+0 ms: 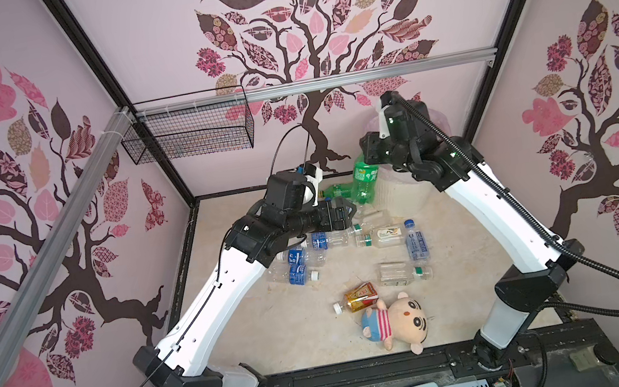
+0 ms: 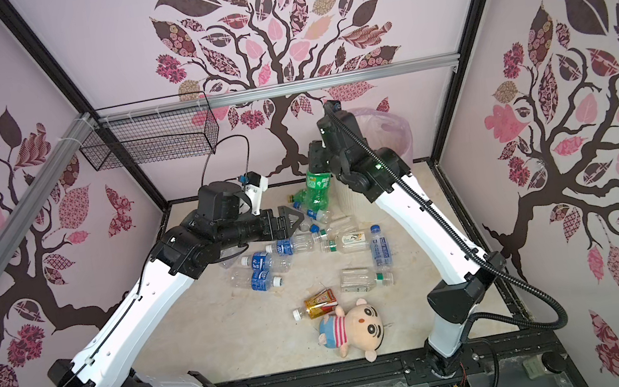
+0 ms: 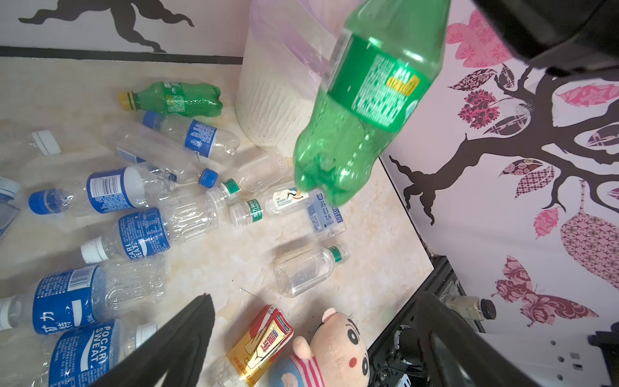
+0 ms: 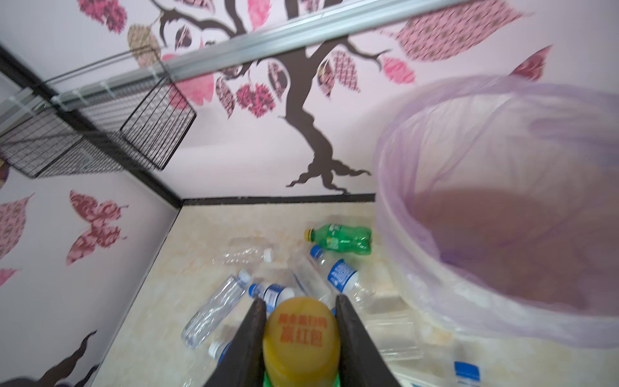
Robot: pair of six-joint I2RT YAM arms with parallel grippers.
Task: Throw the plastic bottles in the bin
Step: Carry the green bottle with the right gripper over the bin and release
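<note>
The green bottle hangs outside the bin's rim, so my right gripper needs to lift up and outward next, over the bin's opening (image 2: 384, 131) (image 4: 509, 216), which lies outward of it, and let go.
A green plastic bottle (image 1: 367, 182) (image 3: 365, 100) hangs cap-up in the air beside the bin (image 1: 400, 193) (image 4: 402, 160), a cream ribbed basket lined with a pale pink bag. My right gripper (image 4: 298, 303) is shut on its yellow cap (image 4: 301, 331). My left gripper (image 3: 315, 298) (image 1: 351, 212) stands open just left of the bottle, with nothing between its fingers. Several clear bottles with blue labels (image 1: 309, 254) (image 3: 110, 191), a second green bottle (image 3: 181, 99) (image 4: 341, 236) and an amber one (image 1: 360, 297) lie on the floor.
A plush doll in a striped shirt (image 1: 395, 322) lies near the front, beside the amber bottle. A black wire mesh basket (image 1: 189, 133) hangs on the back rail at the left. The walls close in on three sides.
</note>
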